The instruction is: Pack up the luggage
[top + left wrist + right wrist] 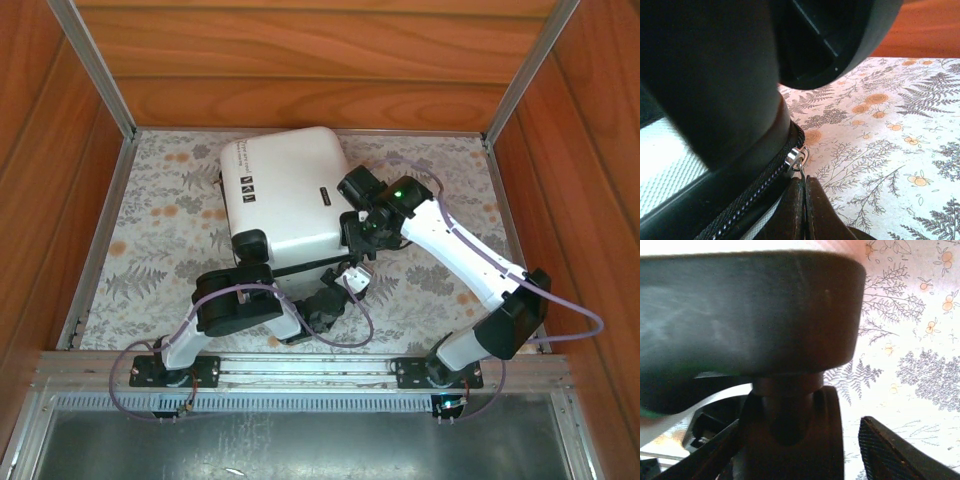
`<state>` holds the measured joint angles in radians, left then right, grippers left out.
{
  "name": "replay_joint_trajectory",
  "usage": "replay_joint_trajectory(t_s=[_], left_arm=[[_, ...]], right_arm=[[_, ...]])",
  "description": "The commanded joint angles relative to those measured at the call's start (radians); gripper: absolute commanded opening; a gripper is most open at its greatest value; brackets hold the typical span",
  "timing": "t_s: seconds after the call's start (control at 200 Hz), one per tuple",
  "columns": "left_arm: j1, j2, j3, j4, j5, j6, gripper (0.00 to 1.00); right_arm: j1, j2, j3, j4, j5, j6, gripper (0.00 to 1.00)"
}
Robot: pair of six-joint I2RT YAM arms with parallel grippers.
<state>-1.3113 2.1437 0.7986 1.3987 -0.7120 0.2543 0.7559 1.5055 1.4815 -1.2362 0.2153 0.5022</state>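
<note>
Next, my left gripper draws toward the corner, turning outward, and releases the tab, since the silver slider (796, 159) still sits just short of the luggage rim's rounded corner (800, 132).
The white luggage (285, 195) lies shut on the floral cloth, its black wheels toward the near side. In the left wrist view my left gripper (804, 205) is shut on the thin metal pull tab of the silver zipper slider (796, 159), which sits on the black zipper (747, 200) at the case's rim. From above, the left gripper (335, 292) is at the case's near right edge. My right gripper (360, 235) is at the case's right near corner. Up close, the right gripper (800, 455) stands open around a black wheel (790, 430), with a gap before the right finger (890, 450).
The floral cloth (160, 230) covers the table inside wooden walls (300, 60). Metal rails (95, 240) run along the left and right sides. Bare cloth lies left of the case and at the far right. The left forearm crosses the near middle.
</note>
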Motion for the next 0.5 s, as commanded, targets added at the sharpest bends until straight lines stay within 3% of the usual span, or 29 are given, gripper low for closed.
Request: replay_joint_trajectory(t_s=[0.0,0.2,0.365,0.495], left_arm=[[-0.022,0.020,-0.012,0.018,0.068,0.022,0.00],[-0.023,0.016,-0.016,0.019,0.076,0.032,0.00],[-0.026,0.009,-0.025,0.018,0.104,0.077,0.00],[-0.035,0.013,-0.017,0.018,0.114,0.147,0.00]], right_arm=[[-0.018,0.008,-0.015,0.024,-0.045,-0.044,0.51],[-0.018,0.060,0.045,0.049,-0.121,-0.088,0.27],[-0.017,0.078,0.076,0.081,-0.176,-0.172,0.01],[-0.017,0.071,0.088,0.134,-0.302,-0.186,0.00]])
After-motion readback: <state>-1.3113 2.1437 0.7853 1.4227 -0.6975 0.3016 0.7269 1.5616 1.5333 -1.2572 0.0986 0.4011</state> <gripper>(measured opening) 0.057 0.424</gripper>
